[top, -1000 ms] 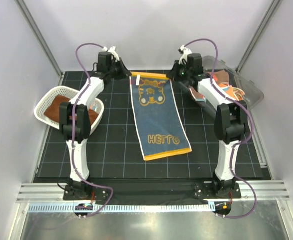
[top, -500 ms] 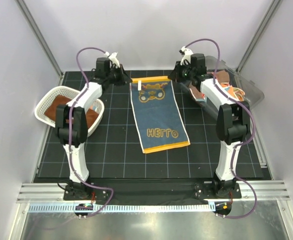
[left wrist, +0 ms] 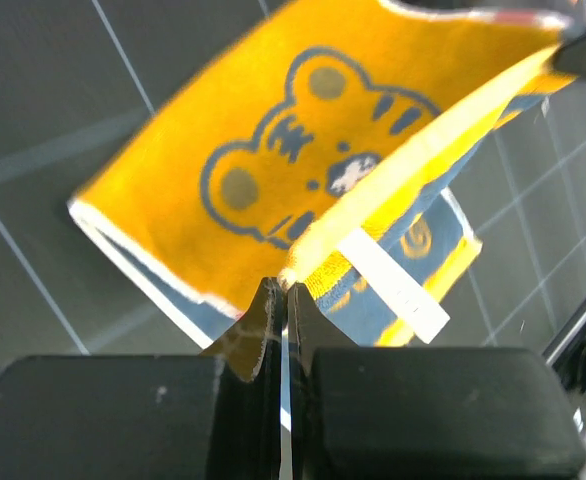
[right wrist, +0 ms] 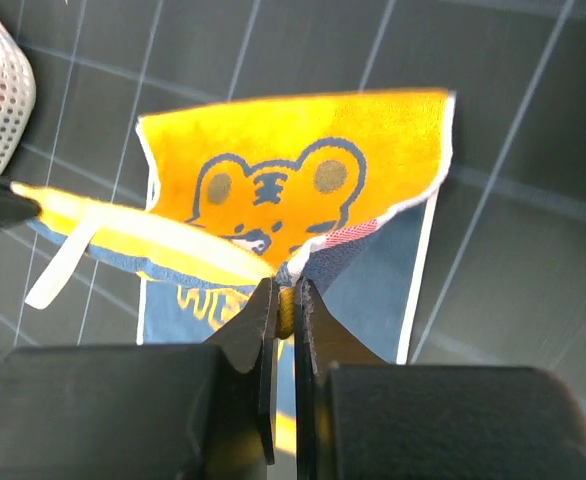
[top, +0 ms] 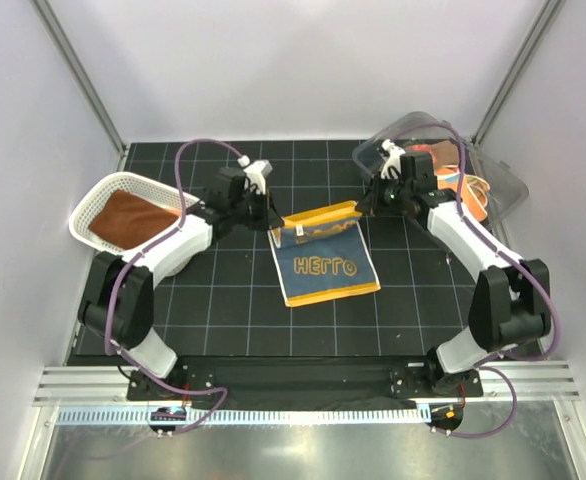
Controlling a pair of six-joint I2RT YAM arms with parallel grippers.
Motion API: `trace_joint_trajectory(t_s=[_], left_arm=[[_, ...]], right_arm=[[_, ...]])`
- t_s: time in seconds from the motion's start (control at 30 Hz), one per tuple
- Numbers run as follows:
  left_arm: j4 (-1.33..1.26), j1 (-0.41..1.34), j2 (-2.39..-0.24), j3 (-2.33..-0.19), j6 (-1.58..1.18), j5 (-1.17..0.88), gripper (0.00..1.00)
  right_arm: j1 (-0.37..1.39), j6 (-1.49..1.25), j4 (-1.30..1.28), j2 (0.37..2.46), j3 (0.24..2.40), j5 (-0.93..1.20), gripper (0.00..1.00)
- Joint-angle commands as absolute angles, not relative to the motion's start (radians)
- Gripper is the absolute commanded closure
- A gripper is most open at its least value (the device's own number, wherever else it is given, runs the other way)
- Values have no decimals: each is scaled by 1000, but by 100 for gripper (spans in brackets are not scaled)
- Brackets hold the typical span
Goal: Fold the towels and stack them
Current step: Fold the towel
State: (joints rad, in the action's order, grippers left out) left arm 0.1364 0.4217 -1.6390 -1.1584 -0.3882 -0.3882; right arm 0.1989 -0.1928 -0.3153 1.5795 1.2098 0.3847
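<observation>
The towel's near half lies uncovered, so my right gripper moves back and down over the near yellow corner on its side (top: 374,287) next and releases the cloth.
A blue towel (top: 325,262) with yellow edges and yellow lettering lies mid-mat, its far end lifted and folded toward the near end. Its orange underside with a blue tiger face shows in the left wrist view (left wrist: 273,170) and the right wrist view (right wrist: 303,170). My left gripper (top: 274,223) is shut on the towel's far left corner (left wrist: 291,275). My right gripper (top: 364,207) is shut on the far right corner (right wrist: 286,310). Both hold that edge above the mat. A rust-brown towel (top: 123,215) lies in the white mesh basket (top: 91,198). More towels (top: 451,170) sit in the clear bin.
The white mesh basket stands at the left of the black gridded mat (top: 223,310). The clear plastic bin (top: 493,185) stands at the back right behind the right arm. White walls and metal posts enclose the cell.
Both grippers have carried the towel's far edge from the back of the mat toward the near end, lifting it and folding it over. The visible flat part of the towel has shortened.
</observation>
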Motion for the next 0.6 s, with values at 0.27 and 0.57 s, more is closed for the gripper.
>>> trace_joint_trajectory(t_s=[0.27, 0.57], left_arm=[[164, 543, -1425, -944, -376, -216, 100], [155, 629, -1367, -882, -405, -224, 100]], right_arm=[[196, -317, -365, 1387, 931, 318, 99], [201, -397, -359, 1307, 818, 305, 98]])
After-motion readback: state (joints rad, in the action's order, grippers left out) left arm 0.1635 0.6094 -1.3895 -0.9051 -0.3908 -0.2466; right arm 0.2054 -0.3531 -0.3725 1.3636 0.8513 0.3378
